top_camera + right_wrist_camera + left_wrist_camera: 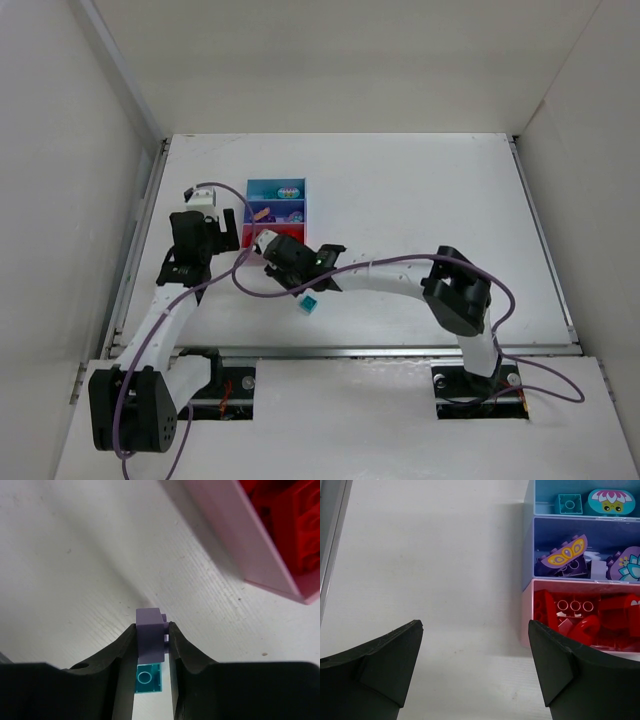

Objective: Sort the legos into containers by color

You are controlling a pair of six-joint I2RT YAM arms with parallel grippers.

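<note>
The right gripper rises next and carries the lilac brick outward past the pink tray to let go of it into the purple-blue tray (279, 211), since purple pieces lie there.
My right gripper (151, 626) is shut on a small lilac brick (150, 639), held just above the white table, near the pink tray's corner (260, 565). A teal brick (149, 677) lies on the table under the fingers; the top view shows this teal brick (308, 303) in front of the right gripper (290, 268). The three joined containers (277, 211) stand at mid-left: the light blue tray (532, 495) holds teal pieces, the purple-blue tray (529, 550) purple ones, the pink tray (526, 610) red legos (580, 617). My left gripper (475, 627) hangs open and empty left of the trays.
White walls enclose the table on three sides, and a metal rail (140, 240) runs along the left edge close to my left arm. Purple cables (250, 285) loop from both arms over the near part of the table.
</note>
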